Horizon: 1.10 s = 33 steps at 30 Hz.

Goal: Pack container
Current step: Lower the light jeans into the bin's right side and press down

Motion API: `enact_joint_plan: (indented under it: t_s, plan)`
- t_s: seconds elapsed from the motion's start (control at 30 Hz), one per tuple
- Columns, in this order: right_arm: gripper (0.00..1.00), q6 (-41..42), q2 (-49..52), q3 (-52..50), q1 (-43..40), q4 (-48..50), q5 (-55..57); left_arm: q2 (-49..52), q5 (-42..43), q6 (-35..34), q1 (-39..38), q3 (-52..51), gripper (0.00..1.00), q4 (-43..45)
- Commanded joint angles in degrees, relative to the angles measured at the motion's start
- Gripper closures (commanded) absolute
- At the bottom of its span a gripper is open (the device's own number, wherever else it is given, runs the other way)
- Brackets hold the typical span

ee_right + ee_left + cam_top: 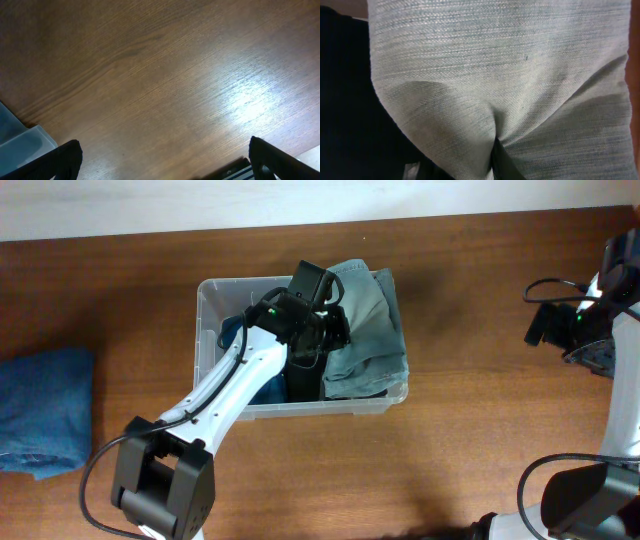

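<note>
The grey-green garment's outer edge overlaps the container's rim, so my left gripper will move it slightly toward the black garment (pixel 303 380) and down into the container.
The clear plastic container (pixel 300 408) stands mid-table. Inside it a folded grey-green garment (pixel 368 330) fills the right side, with a black garment (pixel 303 380) in the middle and a blue one (pixel 268 392) at the left. My left gripper (pixel 338 332) reaches down into the container and is shut on the grey-green garment (pixel 500 65). The cloth creases into the left gripper (pixel 492 165) beside one dark finger (pixel 506 164). My right gripper (pixel 165 162) hangs open over bare wood at the table's right edge, holding nothing.
Folded blue jeans (pixel 45 415) lie on the table at the far left. The right arm (pixel 590 330) stands at the right edge. A corner of the container (pixel 20 142) shows at the lower left of the right wrist view.
</note>
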Motion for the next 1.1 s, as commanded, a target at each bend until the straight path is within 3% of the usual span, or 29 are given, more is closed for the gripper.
enact_joint_plan:
  t_s: [0.0,0.2,0.23,0.27,0.3,0.33,0.37,0.57,0.73,0.77,0.8,0.83,0.87,0.9,0.97,1.07]
  plan:
    - [0.02,0.20,0.00,0.37,-0.26,0.02,0.48,1.36,-1.25,3.32,0.39,-0.33,0.99,-0.68]
    - [0.02,0.20,0.00,0.37,-0.26,0.02,0.50,2.82,-1.27,4.63,-0.17,-0.33,0.99,-2.05]
    - [0.02,0.20,-0.02,0.37,-0.26,0.00,0.48,2.91,-1.27,4.79,-0.26,-0.33,0.87,-1.97]
    - [0.02,0.20,-0.02,0.37,-0.26,0.02,0.48,2.91,-1.25,4.81,-0.26,-0.33,0.44,-1.95]
    - [0.02,0.20,0.00,0.37,-0.26,0.02,0.48,2.91,-1.25,4.87,-0.24,-0.31,0.23,-1.90]
    - [0.02,0.20,0.00,0.37,-0.26,0.02,0.48,2.91,-1.25,5.57,-0.20,-0.31,0.04,-1.60]
    - [0.01,0.20,-0.02,0.37,-0.26,0.02,0.50,2.91,-1.27,7.08,-0.20,-0.13,0.01,-1.01]
    - [0.01,0.20,-0.02,0.37,-0.26,0.02,0.48,2.75,-1.88,13.66,0.00,8.11,0.01,-4.33]
    - [0.02,0.20,-0.02,0.37,-0.26,0.02,0.48,2.75,-2.27,14.27,-1.70,9.53,0.01,-4.07]
    - [0.02,0.20,-0.02,0.37,-0.26,0.02,0.48,2.75,-3.17,14.45,-2.08,9.57,0.06,-3.74]
    - [0.02,0.20,0.00,0.37,-0.26,0.02,0.48,2.75,-3.69,14.95,-2.45,9.57,0.21,-3.39]
    - [0.02,0.20,0.00,0.37,-0.26,0.02,0.48,2.75,-4.11,15.74,-3.10,9.57,0.65,-2.38]
    - [0.02,0.20,-0.02,0.37,-0.26,0.02,0.48,2.75,-5.92,15.76,-3.82,9.57,0.89,-0.98]
    - [0.02,0.20,-0.02,0.37,-0.26,0.02,0.48,2.78,-9.35,15.74,-4.72,9.55,0.99,0.09]
    - [0.02,0.20,-0.02,0.37,-0.26,0.02,0.50,3.54,-15.54,15.74,-6.82,9.55,0.99,1.55]
    - [0.02,0.20,-0.02,0.37,-0.26,0.02,0.48,8.41,-16.17,15.74,-8.52,9.55,0.99,4.46]
